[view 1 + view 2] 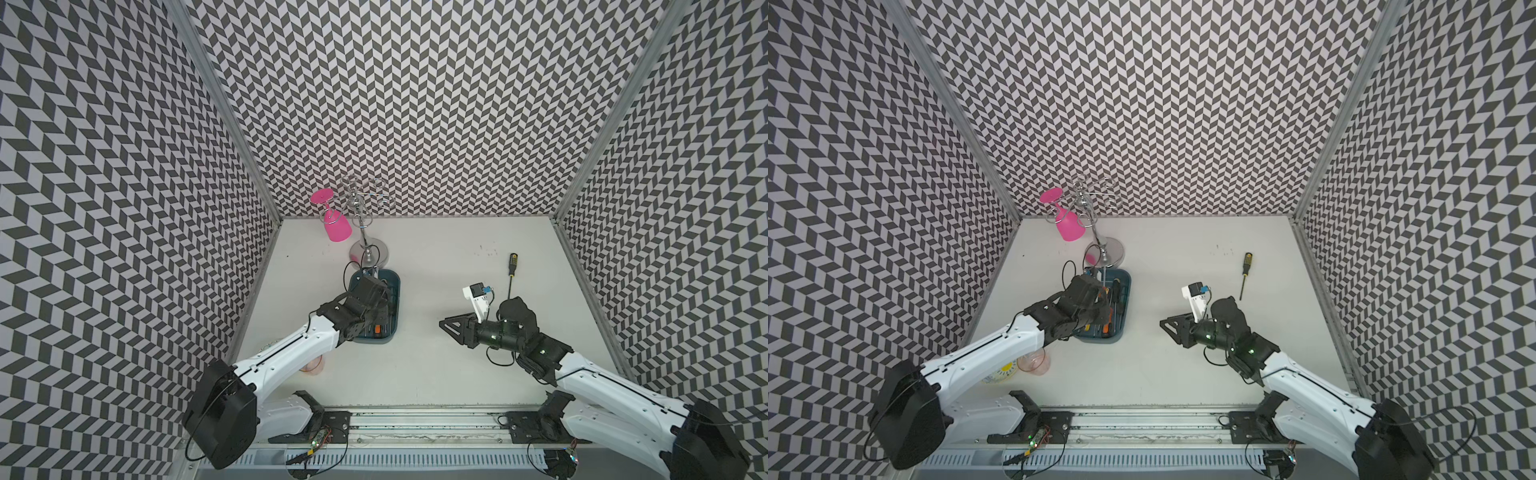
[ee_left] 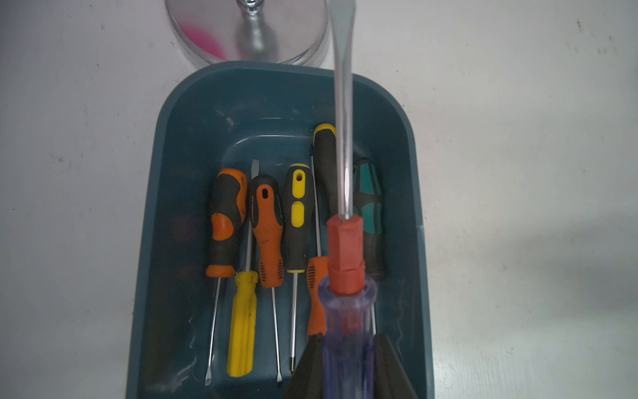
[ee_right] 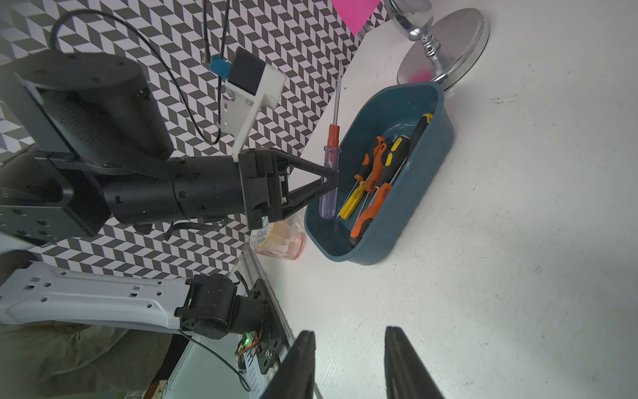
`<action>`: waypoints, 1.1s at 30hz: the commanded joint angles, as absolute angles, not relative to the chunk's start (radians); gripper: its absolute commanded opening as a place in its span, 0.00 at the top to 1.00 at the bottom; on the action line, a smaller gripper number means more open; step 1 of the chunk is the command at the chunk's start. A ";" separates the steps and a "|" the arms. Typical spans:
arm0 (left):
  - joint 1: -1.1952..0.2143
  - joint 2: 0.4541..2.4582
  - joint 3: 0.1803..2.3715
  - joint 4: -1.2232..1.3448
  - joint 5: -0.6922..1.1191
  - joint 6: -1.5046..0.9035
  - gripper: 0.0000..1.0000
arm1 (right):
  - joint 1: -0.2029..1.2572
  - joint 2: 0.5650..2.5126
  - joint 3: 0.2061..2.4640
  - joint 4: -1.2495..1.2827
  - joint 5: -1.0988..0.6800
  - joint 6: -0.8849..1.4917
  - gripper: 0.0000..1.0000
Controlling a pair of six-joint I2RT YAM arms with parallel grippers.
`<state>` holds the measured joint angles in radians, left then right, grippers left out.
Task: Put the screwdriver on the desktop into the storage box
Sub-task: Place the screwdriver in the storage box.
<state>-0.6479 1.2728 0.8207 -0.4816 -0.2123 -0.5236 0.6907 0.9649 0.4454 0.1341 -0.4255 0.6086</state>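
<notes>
The screwdriver's purple handle hangs over the other screwdrivers in the storage box (image 2: 165,172), so next I will lower my left gripper into the storage box and release the screwdriver among them.
The teal-blue storage box (image 2: 165,172) (image 1: 395,286) sits on the white desktop (image 1: 436,374) with several screwdrivers (image 2: 266,228) lying in it. My left gripper (image 2: 348,342) (image 3: 333,176) is shut on a screwdriver with a clear purple handle and red collar (image 2: 345,255) (image 3: 332,155). It holds this just above the box, with the shaft pointing over the far rim. A black-and-yellow screwdriver (image 1: 511,268) (image 1: 1246,268) lies on the desktop at the right. My right gripper (image 1: 446,324) (image 3: 348,345) hovers open and holds nothing, nearer than that screwdriver and to its left.
A chrome glass rack (image 1: 370,249) stands just behind the box, with a pink glass (image 1: 334,226) hanging on it. A clear cup (image 1: 1034,361) and a yellow-patterned plate (image 1: 1000,372) sit under the left arm. Aluminium rails (image 1: 590,291) edge the table.
</notes>
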 commanded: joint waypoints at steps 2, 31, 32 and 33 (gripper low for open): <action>-0.646 1.351 0.860 -0.481 -0.224 -0.492 1.00 | 0.693 0.980 0.428 0.176 -0.415 0.602 0.63; -0.646 1.539 0.924 -0.463 -0.216 -0.507 0.56 | 0.692 0.995 0.433 0.172 -0.395 0.613 0.63; -0.646 1.532 0.922 -0.465 -0.216 -0.507 0.56 | 0.692 0.997 0.435 0.172 -0.397 0.614 0.63; -0.645 1.524 0.921 -0.466 -0.216 -0.506 0.56 | 0.692 0.997 0.436 0.172 -0.397 0.615 0.63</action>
